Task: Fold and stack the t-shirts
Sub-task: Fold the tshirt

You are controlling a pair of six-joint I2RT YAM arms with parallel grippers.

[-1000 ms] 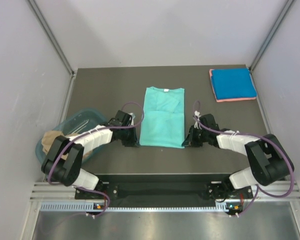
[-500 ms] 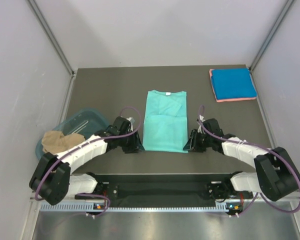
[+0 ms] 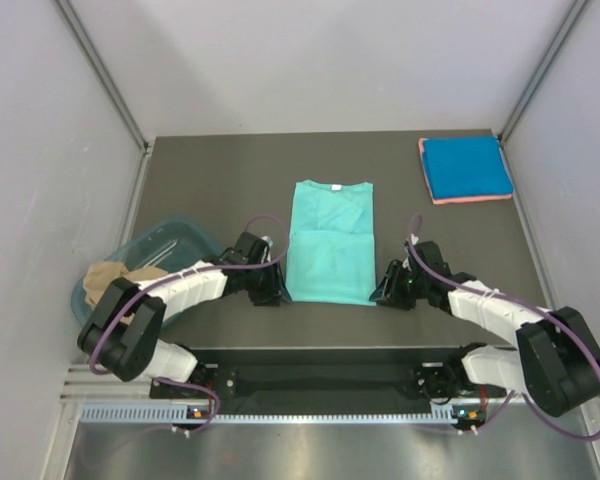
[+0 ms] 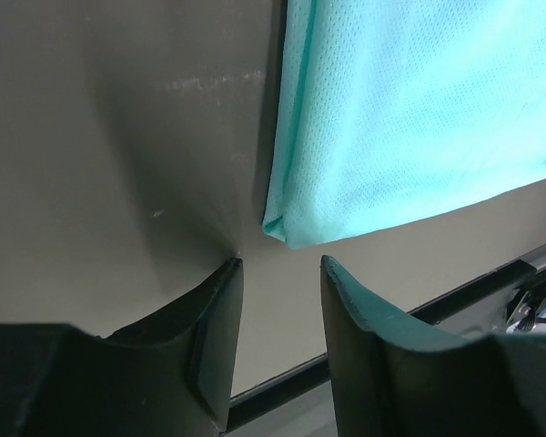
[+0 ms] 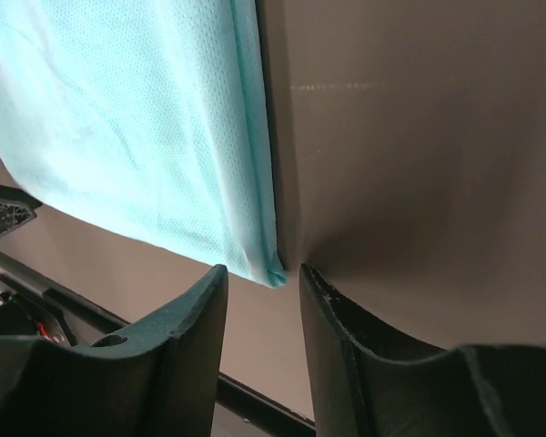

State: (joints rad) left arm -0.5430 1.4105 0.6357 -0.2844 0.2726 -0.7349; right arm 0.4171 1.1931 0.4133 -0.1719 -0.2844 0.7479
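Observation:
The left gripper will move gently a short way onto the teal-green t-shirt's near corner on the tub side, because the cloth ends just ahead of the gripper's fingers.
A teal-green t-shirt [image 3: 330, 245] lies flat mid-table, folded into a long strip with its white neck label at the far end. My left gripper [image 3: 276, 292] stands open at its near left corner. In the left wrist view the cloth [image 4: 419, 109] ends just ahead of the left gripper [image 4: 280, 264], with nothing between the fingers. My right gripper [image 3: 383, 292] is open at the near right corner. In the right wrist view the shirt's [image 5: 136, 127] corner tip sits level with the fingertips of the right gripper [image 5: 262, 273], ungripped. A folded blue t-shirt [image 3: 466, 167] rests on a pink one [image 3: 470, 199] at the back right.
A translucent teal tub [image 3: 175, 240] stands at the left table edge with a crumpled tan t-shirt [image 3: 110, 280] in it. The table's near edge and a black rail run just behind both grippers. Grey walls close in the left and right sides.
Both grippers were shut at the teal-green shirt's near corners and now stand open. They have slid toward the near edge, and the shirt's near hem lies a little nearer and straighter.

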